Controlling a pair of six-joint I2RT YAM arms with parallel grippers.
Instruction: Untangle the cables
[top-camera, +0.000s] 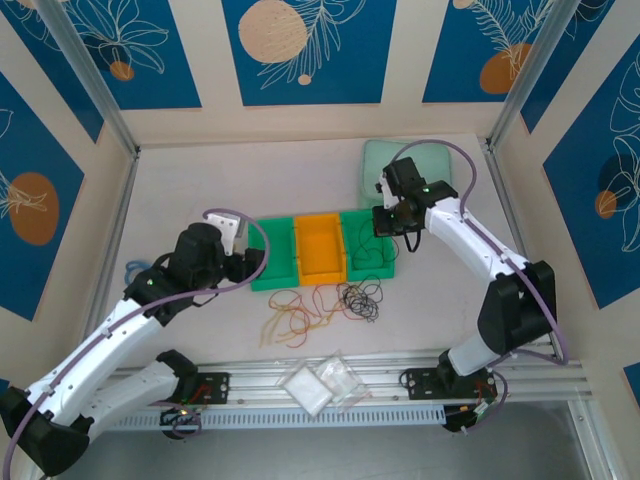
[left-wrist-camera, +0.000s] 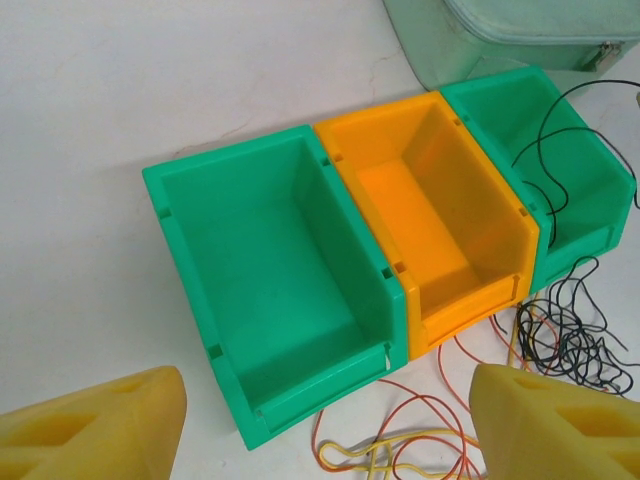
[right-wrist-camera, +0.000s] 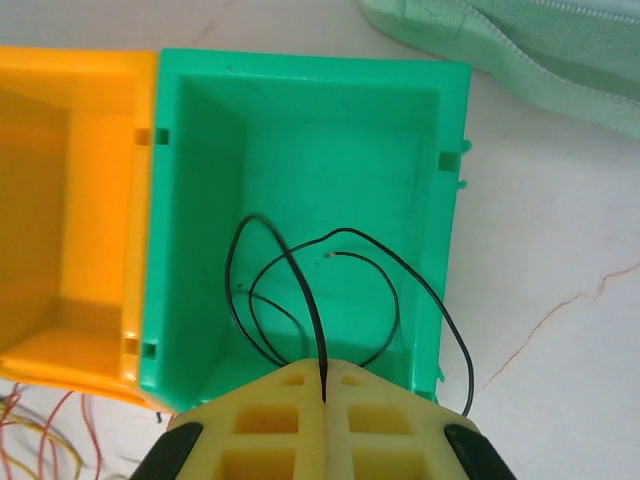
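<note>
I should next move my right gripper toward the orange bin, lower it and let go of the black cable (right-wrist-camera: 300, 275).
The cables lie loose on the table in front of three bins: a yellow loop (left-wrist-camera: 400, 447), orange strands (left-wrist-camera: 440, 408) and a black tangle (left-wrist-camera: 572, 342), seen from above as one pile (top-camera: 318, 305). My left gripper (left-wrist-camera: 325, 440) is open above the near lip of the left green bin (left-wrist-camera: 190, 270), with nothing between its yellow fingers (left-wrist-camera: 100, 430). My right gripper (right-wrist-camera: 323, 388) is shut on a black cable (right-wrist-camera: 300, 275), whose loops hang inside the right green bin (right-wrist-camera: 455, 180). In the top view this gripper (top-camera: 388, 222) hovers over that bin (top-camera: 352, 262).
An orange bin (left-wrist-camera: 500, 190) stands between the two green ones (top-camera: 322, 272). A pale green zip pouch (top-camera: 385, 160) lies behind the right bin. Clear plastic bags (top-camera: 322, 382) rest on the aluminium rail at the near edge.
</note>
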